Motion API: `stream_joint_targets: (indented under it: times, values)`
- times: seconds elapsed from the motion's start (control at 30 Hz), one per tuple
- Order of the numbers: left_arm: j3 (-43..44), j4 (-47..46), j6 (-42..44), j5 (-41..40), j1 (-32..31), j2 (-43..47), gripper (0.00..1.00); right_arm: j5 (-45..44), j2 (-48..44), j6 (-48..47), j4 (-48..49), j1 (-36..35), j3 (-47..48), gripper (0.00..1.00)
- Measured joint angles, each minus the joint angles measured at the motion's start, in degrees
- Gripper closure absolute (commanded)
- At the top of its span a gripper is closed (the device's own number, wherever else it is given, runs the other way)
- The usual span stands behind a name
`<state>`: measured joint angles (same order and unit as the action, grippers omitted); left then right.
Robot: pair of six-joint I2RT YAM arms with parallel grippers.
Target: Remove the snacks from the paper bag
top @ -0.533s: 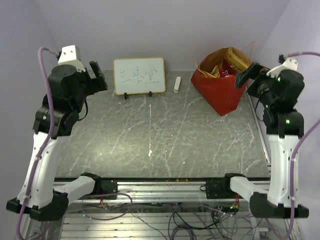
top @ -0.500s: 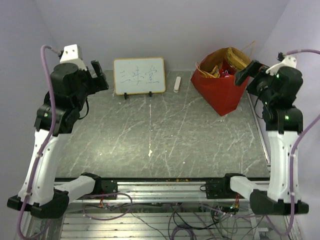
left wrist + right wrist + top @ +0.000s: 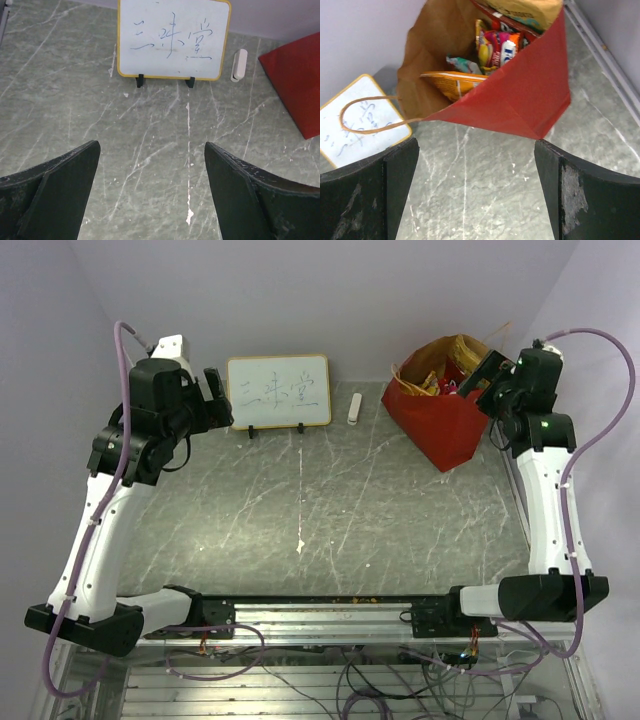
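My right gripper will next swing across to the left in the top view, turning, onto a tan handle loop [image 3: 397, 373] [image 3: 342, 118], which sticks out past the bag's rim.
The red paper bag [image 3: 440, 418] stands open at the back right of the table, brown inside, with thin tan handles. In the right wrist view the paper bag [image 3: 520, 95] shows its snacks [image 3: 492, 47]: an orange packet [image 3: 452, 82] lying flat, plus small red, yellow and pink packets deeper in. My right gripper [image 3: 476, 150] is open and empty, hovering just in front of the bag's mouth [image 3: 484, 375]. My left gripper [image 3: 151, 150] is open and empty too, raised above the table at the back left [image 3: 215, 390]. A corner of the paper bag [image 3: 300, 85] shows in the left wrist view.
A small whiteboard [image 3: 278, 391] with a yellow frame stands on two feet at the back centre. A small white object [image 3: 355, 407] lies between it and the bag. A metal rail [image 3: 515, 490] runs along the table's right edge. The back wall is close behind the bag.
Both arms have moved inward and down toward the table. The right gripper has come up to the bag's mouth; the left has shifted right, toward the whiteboard.
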<state>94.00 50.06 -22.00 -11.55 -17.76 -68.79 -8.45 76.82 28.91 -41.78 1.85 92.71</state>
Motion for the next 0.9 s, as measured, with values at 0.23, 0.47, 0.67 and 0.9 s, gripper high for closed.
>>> stream_joint_targets:
  times: [0.23, 0.47, 0.67, 0.9]
  values:
    - [-0.81, 1.11, -0.55, 1.44, 0.00, 0.02, 0.00, 11.02, -1.44, -2.64, 11.06, -0.09, -8.33, 0.00]
    - [-0.85, 2.08, -0.50, 2.32, -0.09, 0.33, 0.01, 26.40, 5.46, -13.33, 20.94, -2.29, -8.11, 0.06]
    - [-0.85, 2.10, -0.48, 3.26, -0.09, 0.90, 0.01, 27.56, 14.03, -28.92, 20.20, -10.64, -1.18, 0.08]
    - [-0.85, 2.32, 0.13, 3.50, -0.09, 2.32, 0.01, 18.10, 18.73, -41.83, 15.52, -16.48, 2.58, 0.28]
